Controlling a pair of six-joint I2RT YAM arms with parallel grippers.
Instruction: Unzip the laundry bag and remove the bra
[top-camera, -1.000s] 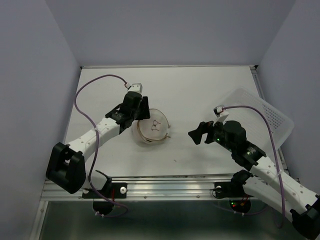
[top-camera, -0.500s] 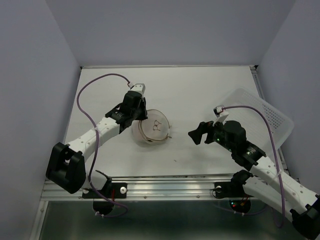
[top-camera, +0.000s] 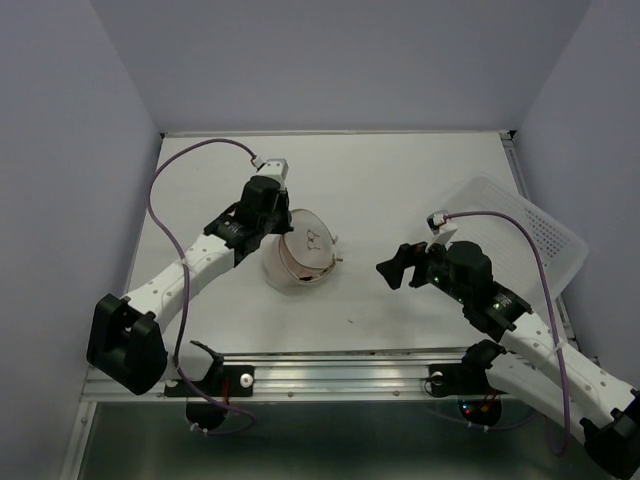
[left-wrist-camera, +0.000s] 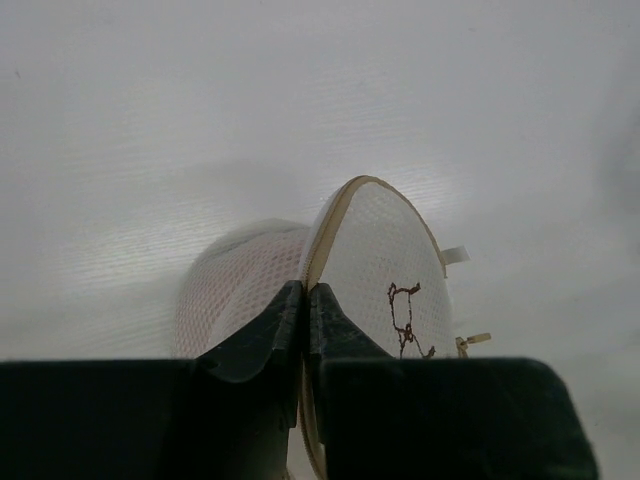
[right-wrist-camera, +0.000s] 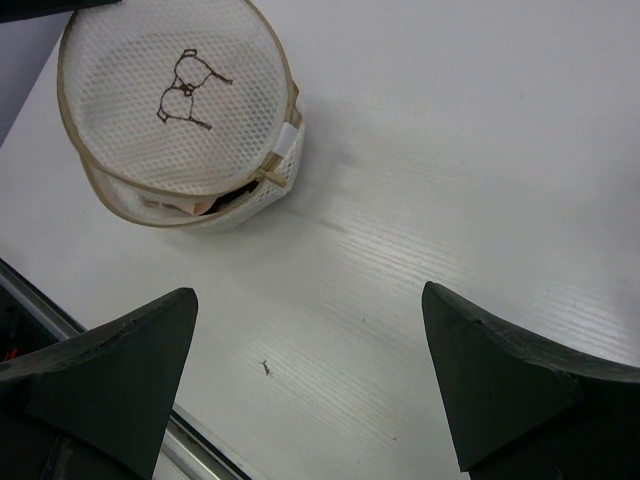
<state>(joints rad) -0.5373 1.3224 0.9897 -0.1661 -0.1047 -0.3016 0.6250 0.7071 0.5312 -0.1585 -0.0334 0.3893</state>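
Observation:
I should next swing the bag's tan rim over toward the right in the top view with my left gripper to release it, because bare tabletop is on that side of my gripper.
The laundry bag, a round cream mesh pouch with a dark bra drawing on its face, lies mid-table, tilted up at its left edge. My left gripper is shut on the bag's tan rim, its fingertips pinched together over it. The bag is partly unzipped in the right wrist view, its zipper pull hanging by the gap. A bit of the pale pink bra shows in that gap. My right gripper hovers open to the right of the bag, nothing between its fingers.
A white perforated plastic basket stands tilted at the right edge, behind my right arm. A tiny dark speck lies on the white table near the front rail.
My left gripper has shut on the bag's rim and lifted that side, tipping the bag's face toward the right. The right arm has not moved.

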